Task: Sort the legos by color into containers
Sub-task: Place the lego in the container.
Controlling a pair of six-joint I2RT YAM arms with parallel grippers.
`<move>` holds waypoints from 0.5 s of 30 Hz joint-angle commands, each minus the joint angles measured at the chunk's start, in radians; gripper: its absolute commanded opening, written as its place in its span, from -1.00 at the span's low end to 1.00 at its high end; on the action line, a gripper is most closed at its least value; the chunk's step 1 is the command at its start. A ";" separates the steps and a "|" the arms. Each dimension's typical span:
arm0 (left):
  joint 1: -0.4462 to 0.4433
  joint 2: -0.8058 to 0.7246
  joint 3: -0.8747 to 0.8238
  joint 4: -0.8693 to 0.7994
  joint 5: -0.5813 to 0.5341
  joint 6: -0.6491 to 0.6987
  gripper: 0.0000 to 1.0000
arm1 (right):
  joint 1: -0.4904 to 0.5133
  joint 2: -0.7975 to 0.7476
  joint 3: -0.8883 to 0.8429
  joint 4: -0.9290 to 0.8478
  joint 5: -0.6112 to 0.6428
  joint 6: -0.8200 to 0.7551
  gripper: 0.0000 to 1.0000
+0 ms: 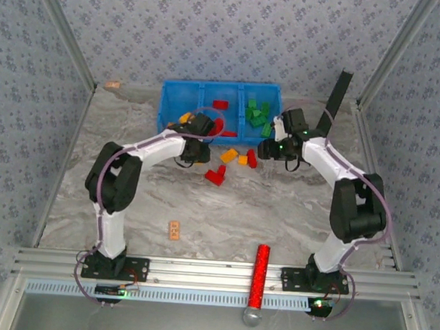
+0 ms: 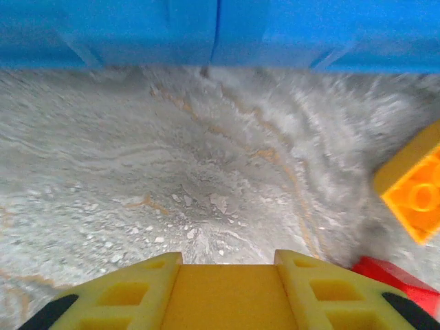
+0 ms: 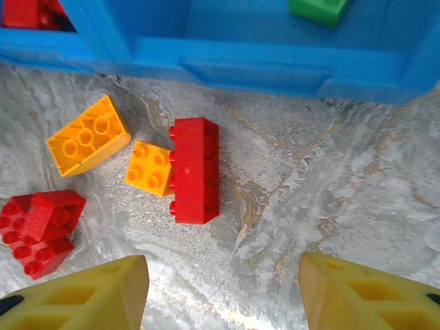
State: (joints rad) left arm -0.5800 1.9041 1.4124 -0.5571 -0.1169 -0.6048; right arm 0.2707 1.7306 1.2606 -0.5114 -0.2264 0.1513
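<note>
The held lego matches the yellow-orange ones already in the bin, so I will raise my left gripper outward over their blue container (image 1: 178, 112), then lower it and release the lego.
The blue containers (image 1: 169, 105) stand at the back, with yellow-orange legos in the left bin, red legos (image 1: 221, 105) in the middle one and green legos (image 1: 257, 115) in the right one. Loose legos lie in front of them: a long red brick (image 3: 194, 170), a small orange brick (image 3: 150, 168), a larger orange brick (image 3: 88, 135) and a red cluster (image 3: 38, 223). My left gripper (image 2: 228, 265), low over the table near the bin wall (image 2: 220, 31), is shut on a yellow-orange lego (image 2: 228, 295). My right gripper (image 3: 223, 275) hangs open just short of the red brick, with nothing between its fingers.
A flat tan-orange block (image 1: 174, 230) lies on the near table. The red glittery cylinder (image 1: 258, 277) rests across the front rail. A black post (image 1: 336, 98) leans at the back right beside the bins. Patterned walls close in the table on three sides.
</note>
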 commanded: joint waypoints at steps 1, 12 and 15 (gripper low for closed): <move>0.027 -0.096 0.038 -0.042 -0.002 0.037 -0.49 | 0.008 0.061 -0.004 0.031 -0.038 0.021 0.22; 0.143 -0.114 0.183 -0.058 -0.053 0.118 -0.51 | 0.037 0.203 0.075 0.083 -0.040 0.062 0.18; 0.166 -0.069 0.247 -0.057 -0.057 0.134 -0.52 | 0.039 0.233 0.093 0.091 -0.046 0.067 0.18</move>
State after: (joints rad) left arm -0.4290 1.7981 1.5879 -0.6014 -0.1524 -0.5106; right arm 0.3058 1.9327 1.3186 -0.4362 -0.2523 0.1959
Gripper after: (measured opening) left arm 0.352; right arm 0.590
